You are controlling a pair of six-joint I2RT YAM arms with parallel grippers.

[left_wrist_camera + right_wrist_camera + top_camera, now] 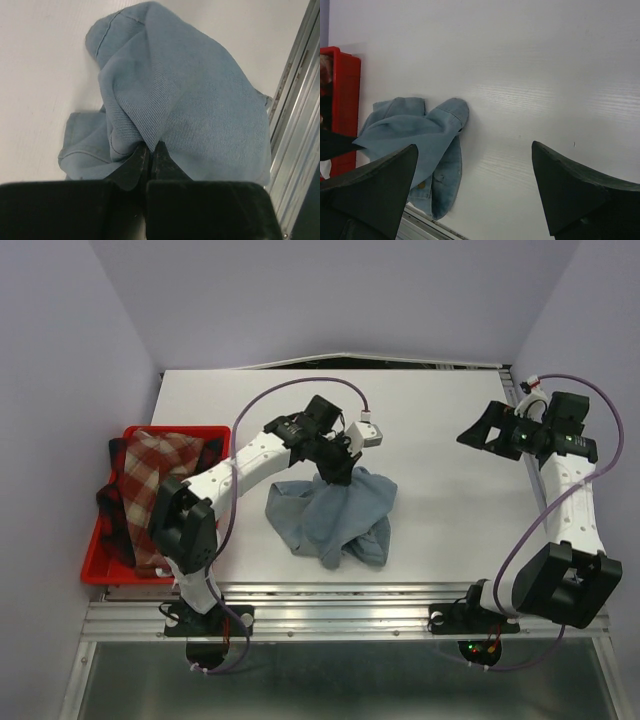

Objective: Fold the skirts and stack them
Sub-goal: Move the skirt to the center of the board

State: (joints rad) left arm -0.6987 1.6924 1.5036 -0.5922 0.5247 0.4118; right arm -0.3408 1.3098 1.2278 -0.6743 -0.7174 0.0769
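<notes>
The left gripper needs to pull the peak it is holding down and outward next, toward the bare table beyond the skirt, and let go of it, because the cloth is bunched by the rail.
A light blue denim skirt [335, 515] lies bunched near the table's front middle, pulled up into a peak. My left gripper [338, 474] is shut on that peak; in the left wrist view the black fingers [135, 162] pinch a fold of the blue skirt [190, 90]. Two more skirts fill the red tray at the left: a brick-red and cream check one [150, 465] on top and a darker red and navy plaid one [115, 515] partly under it. My right gripper [478, 433] hovers open over bare table at the right, well apart from the blue skirt [415, 135].
The red plastic tray [100, 565] stands at the table's left edge, also seen in the right wrist view as a red tray [342, 75]. A metal rail [350, 610] runs along the front edge close to the blue skirt. White table [450, 510] spreads between the arms.
</notes>
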